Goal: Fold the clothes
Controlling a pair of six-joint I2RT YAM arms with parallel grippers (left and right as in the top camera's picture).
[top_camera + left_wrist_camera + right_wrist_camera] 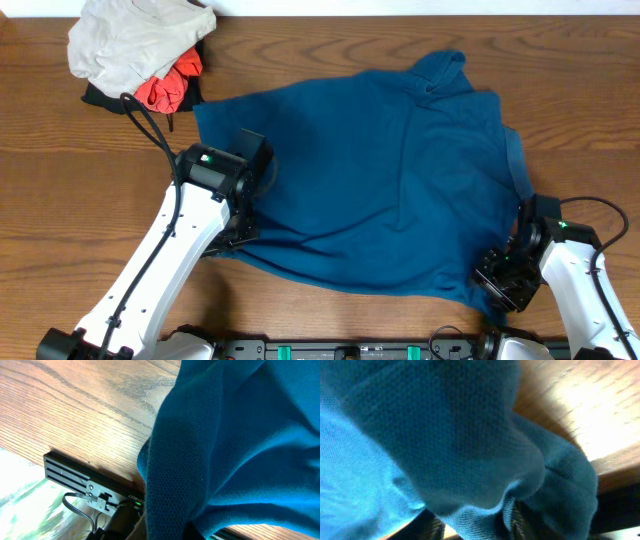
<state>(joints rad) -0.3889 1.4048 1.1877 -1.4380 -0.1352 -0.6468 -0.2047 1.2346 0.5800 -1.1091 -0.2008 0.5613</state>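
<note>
My left gripper carries the near hem outward next and releases it over the shirt's body (280, 190) (245, 410), which lies outward of the gripper, spread flat for folding.
The clothes (400, 180), one large teal-blue shirt, lie spread over the middle and right of the wooden table (60, 190). My left gripper (236, 236) sits at the shirt's lower left edge, shut on the cloth. In the left wrist view the clothes (225, 435) drape from the left gripper (165, 533) and hide its fingers. My right gripper (498, 282) is at the shirt's lower right corner. In the right wrist view a bunched fold of the clothes (445, 435) hangs between the two dark fingers (520, 521) of the right gripper (477, 527), which stand apart, with a sliver of table showing beside the fold.
A pile of other garments (140, 45), pale beige over orange-red and black, lies at the back left corner. A black rail (70, 472) runs along the table's front edge, close below my right gripper. Bare wood shows left of the shirt.
</note>
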